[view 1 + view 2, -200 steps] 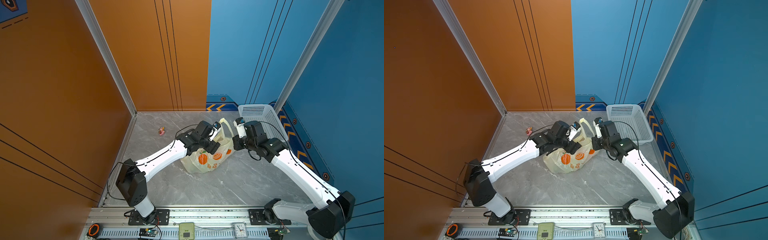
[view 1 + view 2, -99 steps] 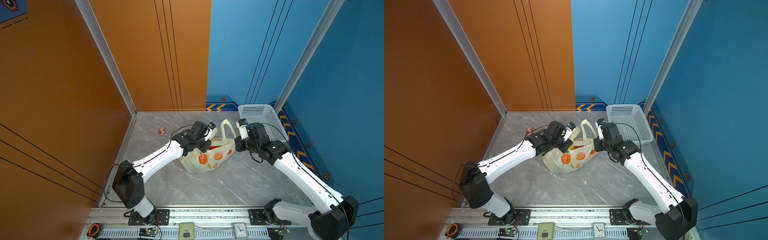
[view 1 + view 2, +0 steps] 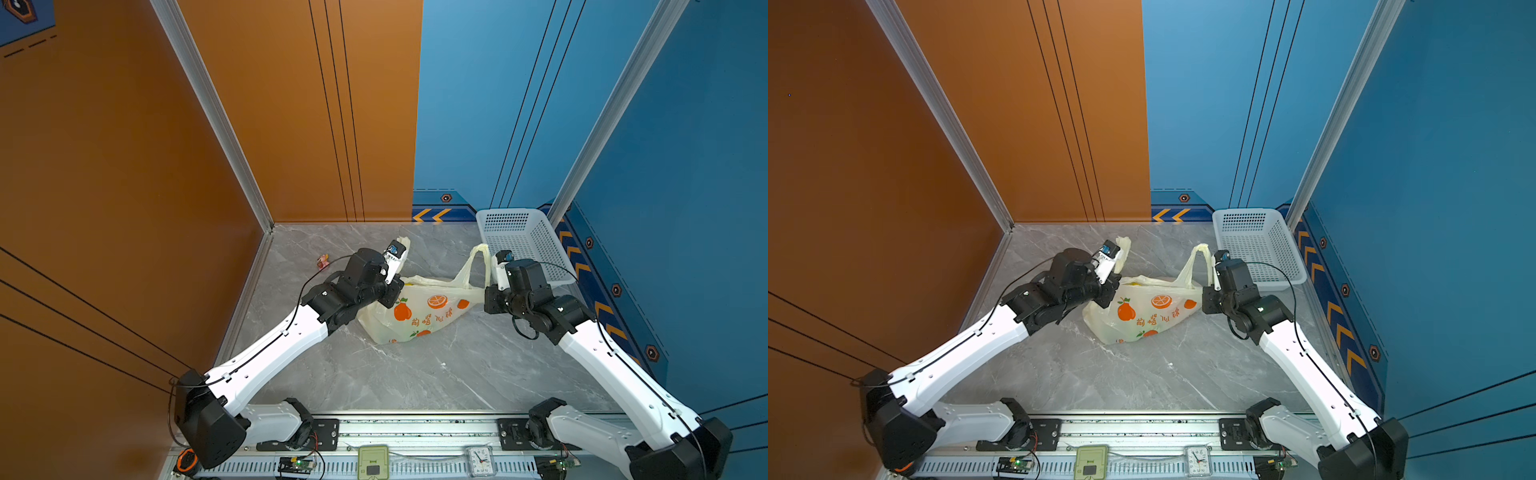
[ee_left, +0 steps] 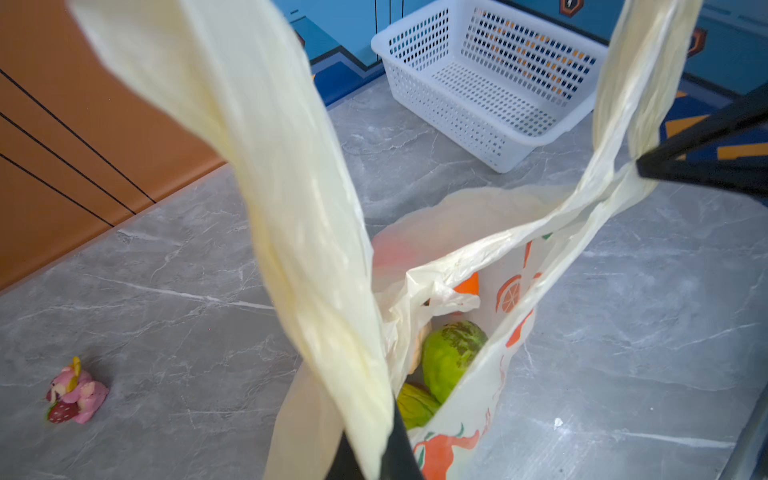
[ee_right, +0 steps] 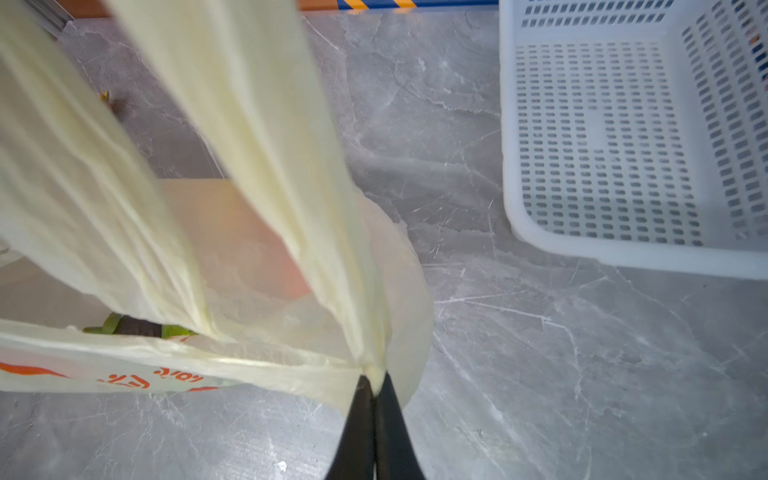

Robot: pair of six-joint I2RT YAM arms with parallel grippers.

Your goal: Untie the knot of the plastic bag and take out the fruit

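Observation:
The right gripper draws the handle down and back on the bag's printed side next and releases it above the table, since the bag's opening gapes.
The pale-yellow plastic bag (image 3: 419,311) with orange fruit prints lies on the grey table in both top views, its mouth pulled wide. My left gripper (image 4: 374,453) is shut on the bag's left handle strip (image 4: 299,208). My right gripper (image 5: 374,384) is shut on the base of the right handle loop (image 3: 473,262). The two handles stand apart and no knot is in view. Through the mouth I see fruit: a green piece (image 4: 451,357) and a yellow-green one (image 4: 415,405). Most of the fruit is hidden by the plastic.
A white perforated basket (image 3: 511,212) stands at the back right, close behind my right wrist. A small pink figurine (image 3: 323,262) lies on the table left of the bag. Orange and blue walls enclose the table on three sides.
My left gripper has shut on the left handle and drawn back to the left. The right gripper has shifted slightly right. The handles are farther apart and the bag's mouth is stretched wider.

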